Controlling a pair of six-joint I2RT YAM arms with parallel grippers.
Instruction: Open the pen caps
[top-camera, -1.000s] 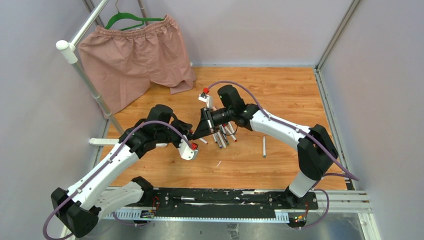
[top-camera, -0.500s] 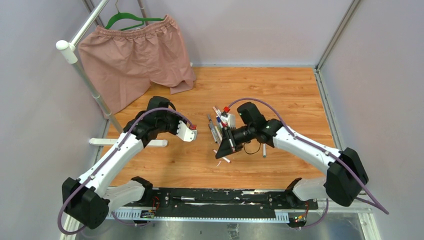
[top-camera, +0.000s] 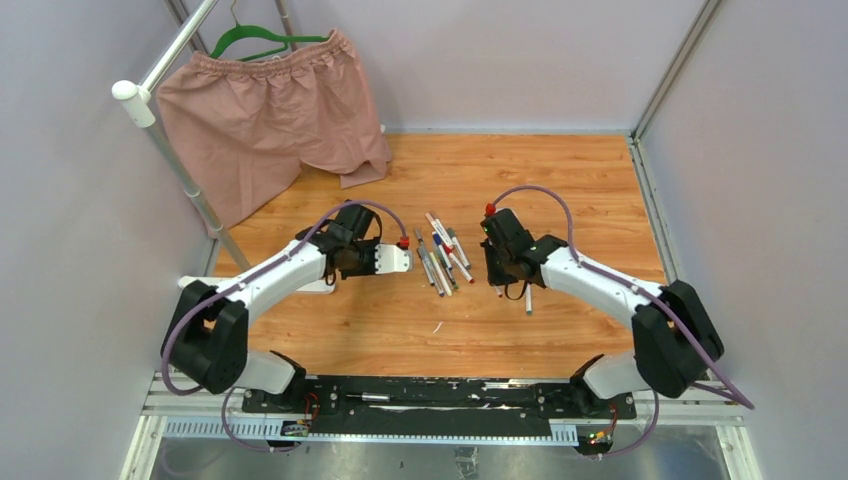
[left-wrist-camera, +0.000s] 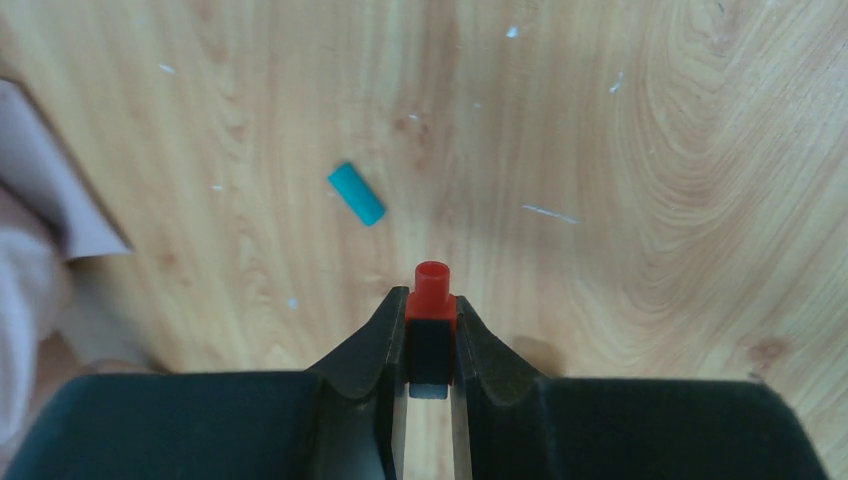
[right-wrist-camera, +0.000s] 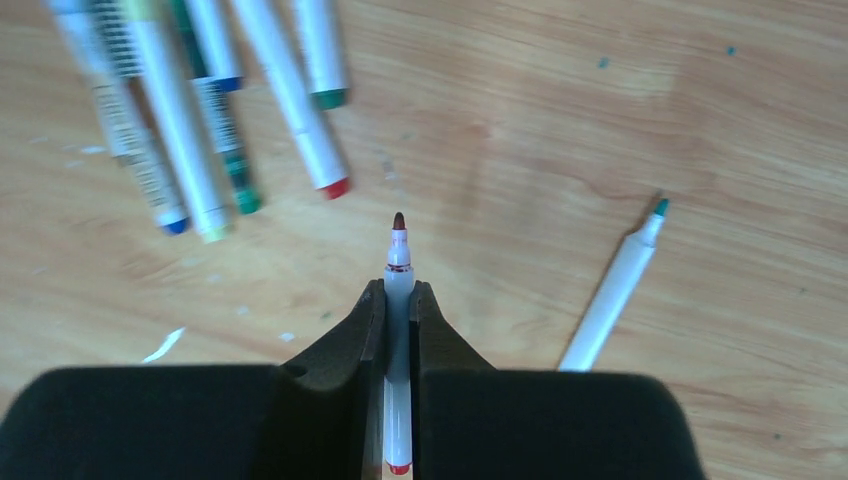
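Observation:
My left gripper will go down toward the bare wood beside the loose teal pen cap (left-wrist-camera: 357, 193) and let go of the red cap, because that spot is clear beneath it.
My left gripper (left-wrist-camera: 431, 300) points down at the wooden table and is shut on a red pen cap (left-wrist-camera: 431, 285), whose open end sticks out past the fingertips. A loose teal pen cap (left-wrist-camera: 357, 193) lies on the wood just ahead of it, to the left. My right gripper (right-wrist-camera: 398, 292) is shut on a white pen (right-wrist-camera: 398, 262) with a bare dark red tip and no cap. Several capped pens (right-wrist-camera: 190, 120) lie in a pile ahead of it on the left, at the table's middle (top-camera: 440, 258). An uncapped green-tipped pen (right-wrist-camera: 612, 295) lies to its right.
Pink shorts (top-camera: 265, 110) hang on a green hanger from a white rack pole (top-camera: 170, 150) at the back left; their cloth (left-wrist-camera: 30, 250) shows at the left wrist view's edge. A long white bar (top-camera: 310, 286) lies under the left arm. Grey walls enclose the table.
The two grippers were together over the pen pile; they have pulled apart. The left arm swung back to the left of the pile, and the right arm to its right.

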